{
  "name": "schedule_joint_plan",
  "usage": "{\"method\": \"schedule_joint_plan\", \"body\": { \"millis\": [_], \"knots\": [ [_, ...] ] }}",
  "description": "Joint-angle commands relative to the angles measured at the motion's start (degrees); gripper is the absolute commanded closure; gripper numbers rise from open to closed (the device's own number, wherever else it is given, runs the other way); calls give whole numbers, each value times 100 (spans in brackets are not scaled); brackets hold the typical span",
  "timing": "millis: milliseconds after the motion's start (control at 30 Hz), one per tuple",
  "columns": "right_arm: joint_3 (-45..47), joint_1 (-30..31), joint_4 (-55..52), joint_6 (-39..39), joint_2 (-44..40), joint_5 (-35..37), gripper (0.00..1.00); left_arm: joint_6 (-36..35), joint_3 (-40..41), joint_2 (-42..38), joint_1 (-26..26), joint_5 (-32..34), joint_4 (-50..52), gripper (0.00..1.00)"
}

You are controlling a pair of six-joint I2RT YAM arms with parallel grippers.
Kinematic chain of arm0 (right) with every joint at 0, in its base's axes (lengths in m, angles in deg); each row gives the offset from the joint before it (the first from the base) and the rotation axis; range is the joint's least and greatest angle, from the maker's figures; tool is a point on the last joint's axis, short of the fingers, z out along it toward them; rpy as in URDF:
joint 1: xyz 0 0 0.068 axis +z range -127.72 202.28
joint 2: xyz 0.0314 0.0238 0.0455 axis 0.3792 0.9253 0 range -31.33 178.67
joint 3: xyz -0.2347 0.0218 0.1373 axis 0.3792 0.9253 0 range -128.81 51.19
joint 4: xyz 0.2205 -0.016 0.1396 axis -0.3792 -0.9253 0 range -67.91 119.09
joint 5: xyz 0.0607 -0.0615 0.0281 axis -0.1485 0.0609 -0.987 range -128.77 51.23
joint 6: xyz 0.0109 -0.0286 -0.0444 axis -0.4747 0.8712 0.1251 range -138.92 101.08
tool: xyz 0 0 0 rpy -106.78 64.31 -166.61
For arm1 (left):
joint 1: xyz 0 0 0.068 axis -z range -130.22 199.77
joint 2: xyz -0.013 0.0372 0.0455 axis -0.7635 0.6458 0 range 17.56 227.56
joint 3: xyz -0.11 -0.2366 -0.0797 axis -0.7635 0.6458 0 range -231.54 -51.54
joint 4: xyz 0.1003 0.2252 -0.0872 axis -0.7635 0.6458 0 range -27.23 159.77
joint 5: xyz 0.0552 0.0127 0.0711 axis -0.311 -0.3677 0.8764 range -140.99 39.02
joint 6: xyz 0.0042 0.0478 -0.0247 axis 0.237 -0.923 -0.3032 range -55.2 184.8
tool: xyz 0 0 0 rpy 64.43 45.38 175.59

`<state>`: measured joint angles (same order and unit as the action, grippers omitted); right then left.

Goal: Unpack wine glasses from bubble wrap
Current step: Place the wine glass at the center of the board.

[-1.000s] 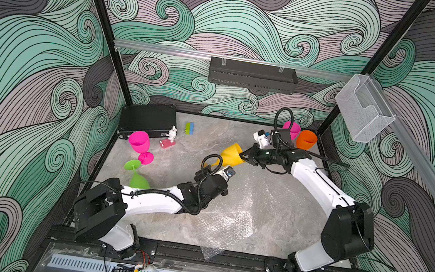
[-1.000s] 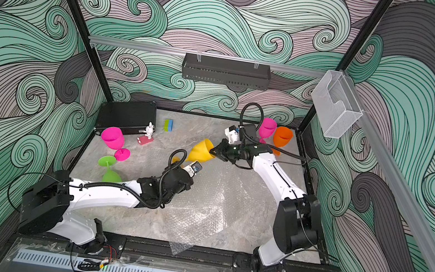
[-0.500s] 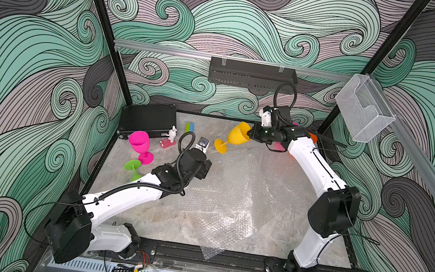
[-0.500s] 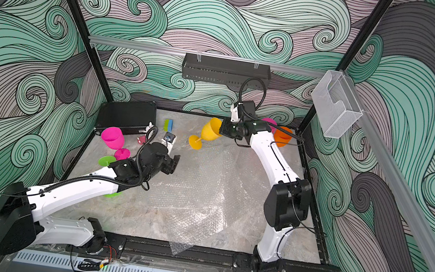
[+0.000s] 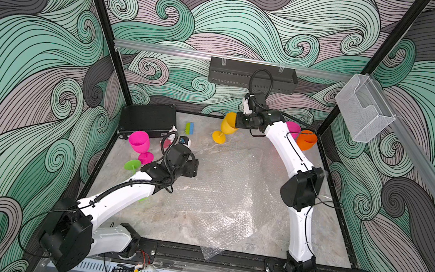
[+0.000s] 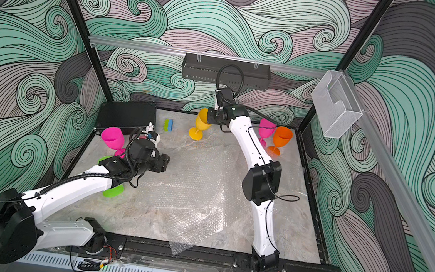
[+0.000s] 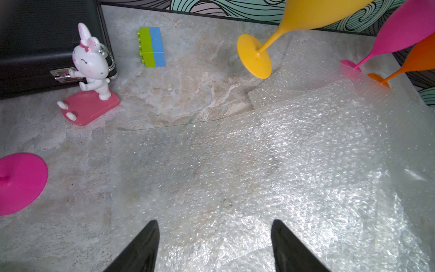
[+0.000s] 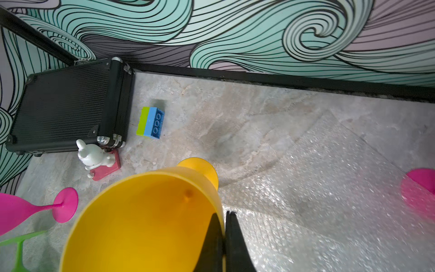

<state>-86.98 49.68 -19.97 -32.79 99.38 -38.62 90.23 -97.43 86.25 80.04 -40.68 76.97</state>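
Next, my right gripper lowers toward the block, stands the glass there and releases its rim, since bare tabletop lies open between the block and the bubble wrap [image 5: 230, 197].
My right gripper [image 8: 222, 213] is shut on the rim of the yellow wine glass [image 5: 228, 125], one finger inside the cup. It holds the glass tilted near the back wall, foot [image 7: 253, 56] low by the bubble wrap's far edge. Bubble wrap [image 5: 230, 197] lies flat in overlapping sheets over the table's middle. My left gripper [image 7: 214, 223] hangs open over its left part, nothing between the fingers. A magenta glass [image 5: 138, 142] stands at the left and a lime green one [image 6: 113, 191] lies under my left arm. Another magenta glass [image 6: 266, 128] and an orange one [image 6: 282, 137] stand back right.
A black case [image 5: 149, 117] sits in the back left corner, with a white rabbit figurine [image 7: 91, 61] and a green-and-blue block [image 5: 189, 128] beside it. A black tray [image 5: 251, 74] hangs on the back wall. A clear holder [image 5: 362, 114] is fixed to the right rail.
My right arm has carried the yellow glass from the table's middle to the back and tipped it nearer upright. My left gripper has drawn away from it to the left, staying open.
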Motion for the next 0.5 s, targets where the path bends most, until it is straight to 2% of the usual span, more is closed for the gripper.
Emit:
{"method": "schedule_joint_plan", "body": {
  "millis": [0, 233, 467],
  "knots": [
    [-577, 125, -486, 133, 376, 240, 100, 376, 116, -128, -219, -354, 142, 27],
    [-1181, 344, -482, 144, 912, 463, 100, 511, 221, -144, -432, -685, 94, 27],
    [-1098, 469, -487, 338, 1056, 953, 100, 506, 264, -242, -466, -692, 162, 27]
  ]
}}
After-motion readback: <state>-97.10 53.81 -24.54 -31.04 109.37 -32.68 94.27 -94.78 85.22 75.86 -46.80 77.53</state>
